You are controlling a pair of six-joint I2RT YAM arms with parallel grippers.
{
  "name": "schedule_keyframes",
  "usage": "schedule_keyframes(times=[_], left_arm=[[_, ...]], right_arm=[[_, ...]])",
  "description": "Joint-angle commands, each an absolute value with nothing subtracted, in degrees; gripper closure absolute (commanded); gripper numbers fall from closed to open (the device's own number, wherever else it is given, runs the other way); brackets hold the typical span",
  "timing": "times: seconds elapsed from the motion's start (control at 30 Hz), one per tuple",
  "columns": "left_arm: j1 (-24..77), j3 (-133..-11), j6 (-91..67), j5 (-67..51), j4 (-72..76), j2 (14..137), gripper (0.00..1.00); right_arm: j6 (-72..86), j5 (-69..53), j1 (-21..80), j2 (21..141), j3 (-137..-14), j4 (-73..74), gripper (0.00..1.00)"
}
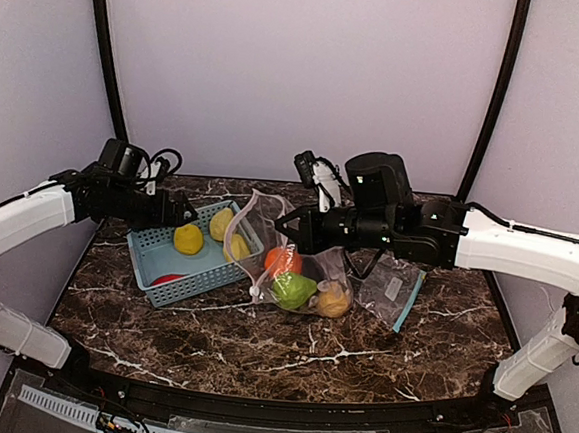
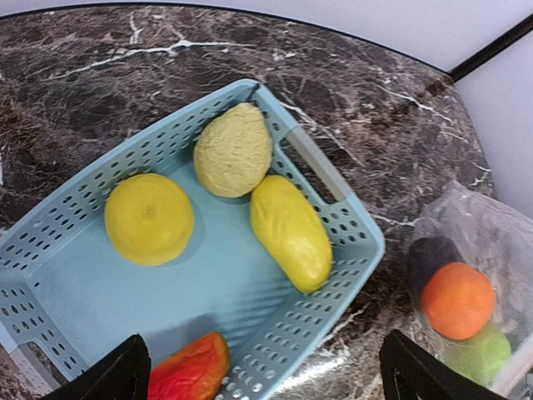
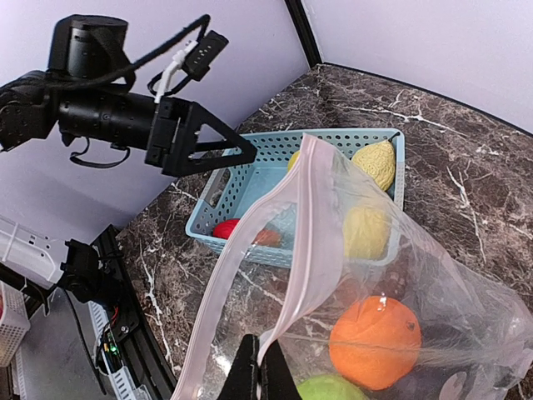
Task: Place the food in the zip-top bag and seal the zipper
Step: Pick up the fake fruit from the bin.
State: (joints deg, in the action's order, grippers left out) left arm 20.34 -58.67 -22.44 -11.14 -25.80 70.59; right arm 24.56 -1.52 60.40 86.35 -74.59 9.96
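My left gripper descends to the left in its wrist view next, toward the round lemon (image 1: pixel 188 240) (image 2: pixel 149 218) below, its fingers straddling the lemon where bare floor shows.
A clear zip-top bag (image 1: pixel 300 268) stands open beside a light-blue basket (image 1: pixel 146 255). Inside the bag lie an orange (image 1: pixel 283 260), a green apple (image 1: pixel 293 290), a peach-coloured piece (image 1: pixel 333 299) and a dark eggplant (image 2: pixel 433 254). My right gripper (image 3: pixel 265 371) is shut on the bag's pink zipper rim (image 3: pixel 304 250) and holds it up. The basket (image 2: pixel 350 242) holds a round lemon (image 2: pixel 149 218), a pale bumpy lemon (image 2: pixel 233 150), a long yellow piece (image 2: pixel 290 231) and a red piece (image 2: pixel 190 371). My left gripper (image 2: pixel 268 371) hovers open over the basket's far left corner, holding nothing.
A second flat plastic bag (image 1: pixel 392 290) with a blue edge lies on the marble table (image 1: pixel 259 345) right of the open bag. The left arm (image 3: pixel 108 117) reaches over the basket's far side. Purple walls enclose the table at the back and sides.
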Motion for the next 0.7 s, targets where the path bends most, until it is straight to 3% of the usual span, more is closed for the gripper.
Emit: schedule_keyframes(times=[0.0, 0.3, 0.67], left_arm=[[18.66, -57.88, -18.82, -5.61, -22.71, 76.1, 0.03], [15.41, -60.69, -17.28, -4.37, -16.71, 89.57, 0.03], [14.58, -63.22, -17.01, -4.45, -14.27, 97.57, 0.03]], right_arm=[[25.25, -1.76, 60.0, 85.78, -74.44, 8.53, 1.0], [25.57, -1.63, 59.98, 85.6, -74.29, 8.52, 1.0], [25.58, -1.67, 59.73, 85.58, -74.08, 8.5, 1.0]])
